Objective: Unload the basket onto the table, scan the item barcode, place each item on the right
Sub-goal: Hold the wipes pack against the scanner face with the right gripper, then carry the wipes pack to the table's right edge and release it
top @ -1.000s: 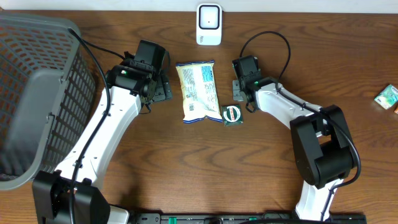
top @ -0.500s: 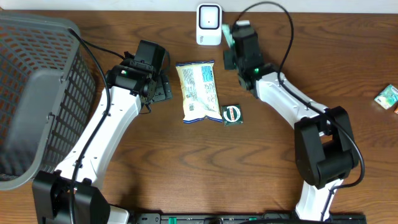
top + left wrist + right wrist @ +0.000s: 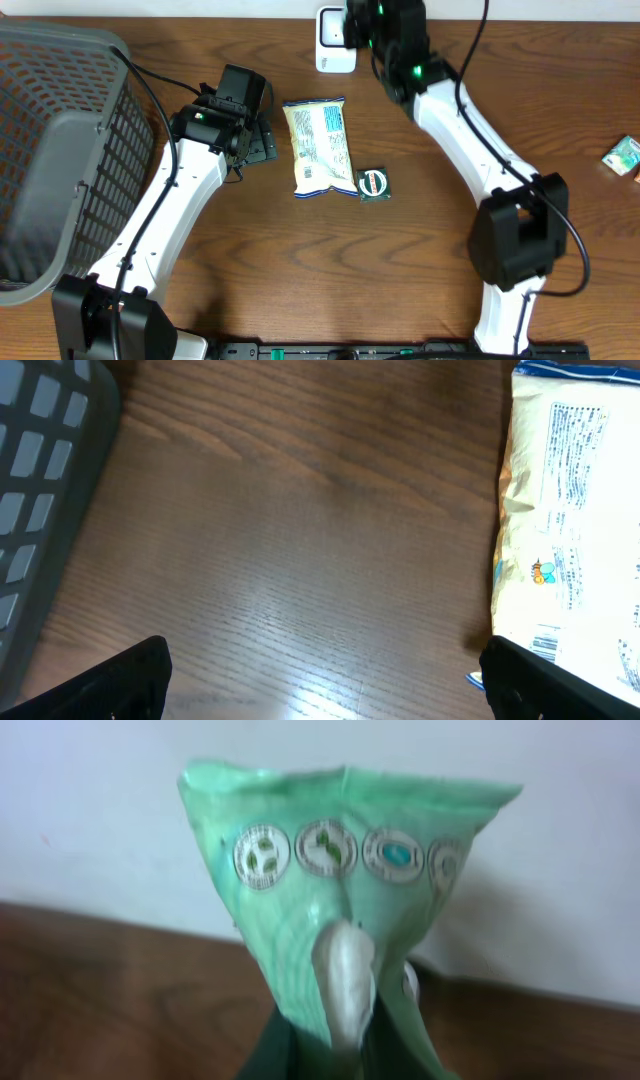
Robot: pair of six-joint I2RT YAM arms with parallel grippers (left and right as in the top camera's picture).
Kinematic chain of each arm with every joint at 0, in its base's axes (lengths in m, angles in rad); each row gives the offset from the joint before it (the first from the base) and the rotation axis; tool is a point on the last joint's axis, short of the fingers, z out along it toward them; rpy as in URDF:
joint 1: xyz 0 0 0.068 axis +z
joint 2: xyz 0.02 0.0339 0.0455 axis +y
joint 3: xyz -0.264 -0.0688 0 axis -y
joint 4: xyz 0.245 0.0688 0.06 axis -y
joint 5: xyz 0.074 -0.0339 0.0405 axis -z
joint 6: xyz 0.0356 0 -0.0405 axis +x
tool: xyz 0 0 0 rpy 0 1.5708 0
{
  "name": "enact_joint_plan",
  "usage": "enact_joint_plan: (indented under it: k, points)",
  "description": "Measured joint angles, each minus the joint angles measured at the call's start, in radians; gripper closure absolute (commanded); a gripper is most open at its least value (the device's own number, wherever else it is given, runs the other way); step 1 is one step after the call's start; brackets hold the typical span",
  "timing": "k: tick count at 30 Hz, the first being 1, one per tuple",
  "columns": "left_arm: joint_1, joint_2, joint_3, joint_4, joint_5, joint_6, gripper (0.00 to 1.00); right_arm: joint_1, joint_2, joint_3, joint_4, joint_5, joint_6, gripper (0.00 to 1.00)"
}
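Observation:
My right gripper will move across and down to let go of the packet beside the small green item, because that item is to the gripper's right in the overhead view.
My right gripper (image 3: 364, 22) is shut on a light green packet (image 3: 340, 910), which fills the right wrist view and stands upright against the white wall. From overhead, that gripper hangs at the table's back edge, just right of the white scanner (image 3: 336, 40). The packet itself is mostly hidden there by the arm. My left gripper (image 3: 262, 140) rests open just left of a yellow-white snack bag (image 3: 318, 147). In the left wrist view the bag (image 3: 575, 530) lies at the right, beside the right finger (image 3: 560, 680), and only bare wood lies between the fingers.
A small dark green packet with a round logo (image 3: 373, 184) lies at the snack bag's lower right corner. A grey mesh basket (image 3: 50, 150) takes up the left side. Another small green item (image 3: 624, 156) sits at the far right edge.
The right arm has lifted the green packet from beside the snack bag and carried it back and up to the scanner. The left arm has not moved.

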Motion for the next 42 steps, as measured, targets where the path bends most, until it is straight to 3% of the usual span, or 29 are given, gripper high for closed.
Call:
enact_joint_plan:
  k: [5,11,17,31,42]
  points:
    - [0.0,0.0,0.0,0.0,0.0,0.0,0.02,0.0,0.17,0.278,-0.188,-0.022,0.005,0.99]
    - [0.0,0.0,0.0,0.0,0.0,0.0,0.02,0.0,0.369,0.447,-0.297,-0.059,0.006,0.99]
    - [0.0,0.0,0.0,0.0,0.0,0.0,0.02,0.0,0.455,0.45,-0.282,-0.057,0.006,0.99]
    - [0.0,0.0,0.0,0.0,0.0,0.0,0.03,-0.001,0.457,0.463,-0.234,0.019,0.008,0.99]
    - [0.0,0.0,0.0,0.0,0.0,0.0,0.02,-0.064,0.453,0.463,-0.339,0.082,0.028,0.99]
